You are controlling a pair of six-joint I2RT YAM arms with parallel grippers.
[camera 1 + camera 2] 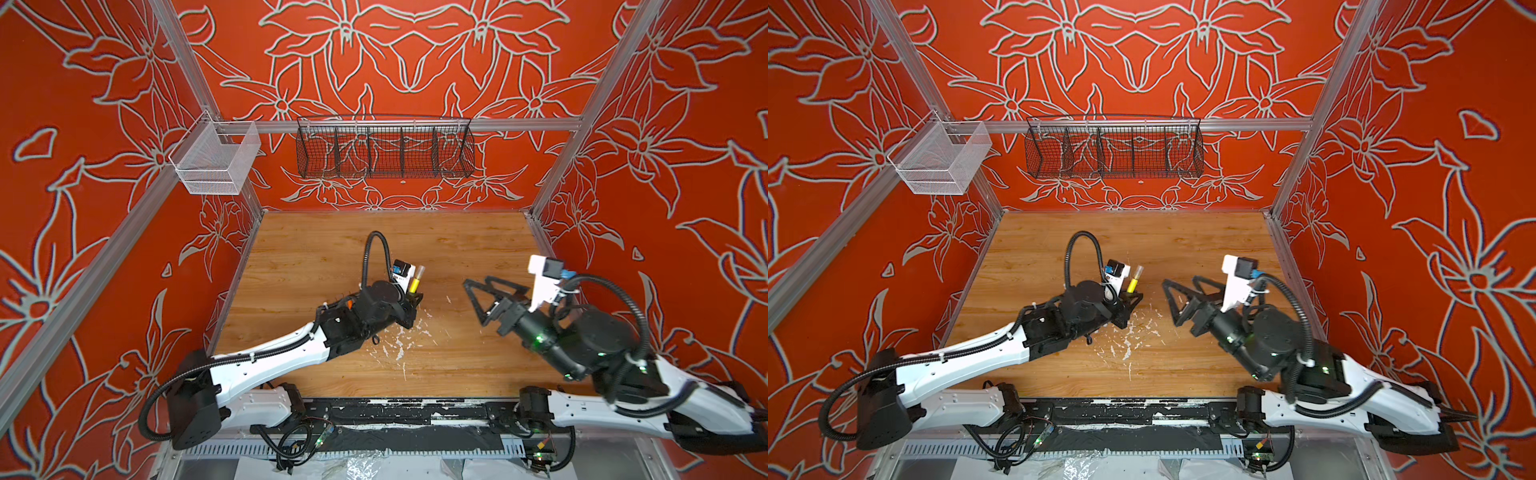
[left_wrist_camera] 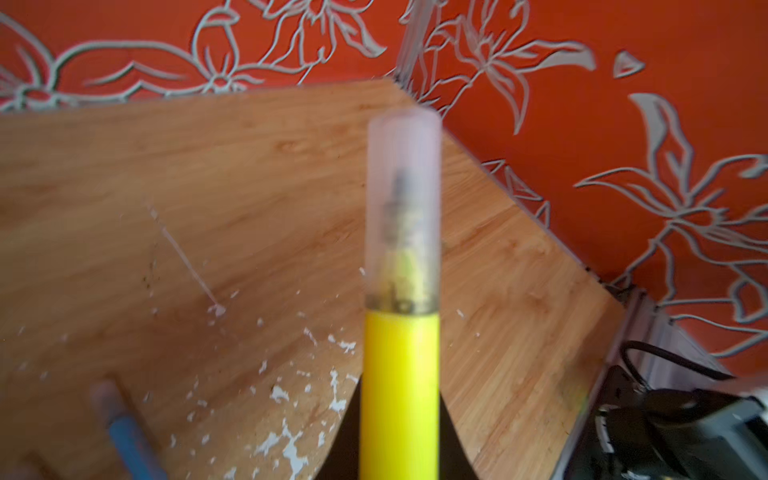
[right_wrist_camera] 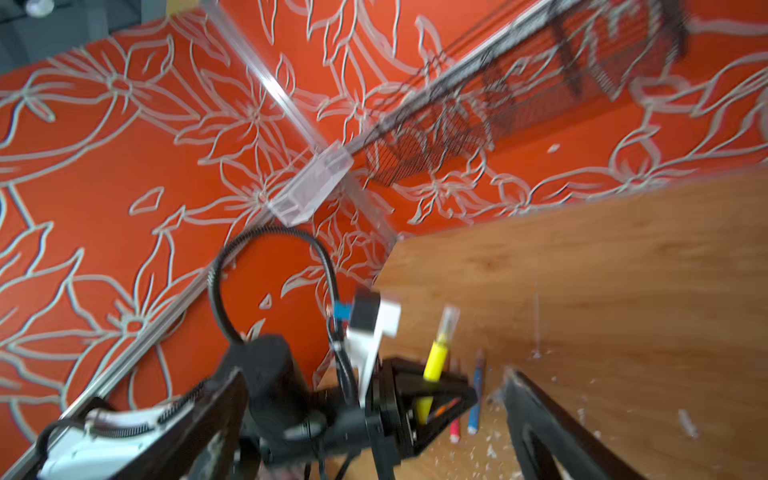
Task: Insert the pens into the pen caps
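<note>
The yellow pen's tip is capped, so next I need to tilt and lower my left gripper and let go of the yellow pen beside the blue pen [image 2: 133, 440] below the gripper.
My left gripper [image 1: 415, 297] [image 1: 1133, 296] [image 2: 399, 457] [image 3: 432, 390] is shut on a yellow pen [image 1: 414, 286] [image 1: 1132, 286] [image 2: 399, 395] [image 3: 436, 361] and holds it upright. A clear pen cap [image 1: 420, 271] [image 1: 1138, 271] [image 2: 403, 187] [image 3: 451, 318] sits over its tip. To the right, apart from the pen, my right gripper [image 1: 476, 280] [image 1: 1179, 280] [image 3: 374, 374] is open and holds nothing. A blue pen [image 2: 133, 440] [image 3: 477, 390] and a pink pen [image 3: 455, 434] lie on the table beside the left gripper, hidden in both top views.
White flecks [image 1: 399, 345] [image 2: 286, 440] are scattered over the wooden table [image 1: 457, 249] in front of the left gripper. On the back rail hangs a black wire basket [image 1: 384, 149], and on the left rail a white mesh basket [image 1: 216, 162]. Orange patterned walls enclose three sides.
</note>
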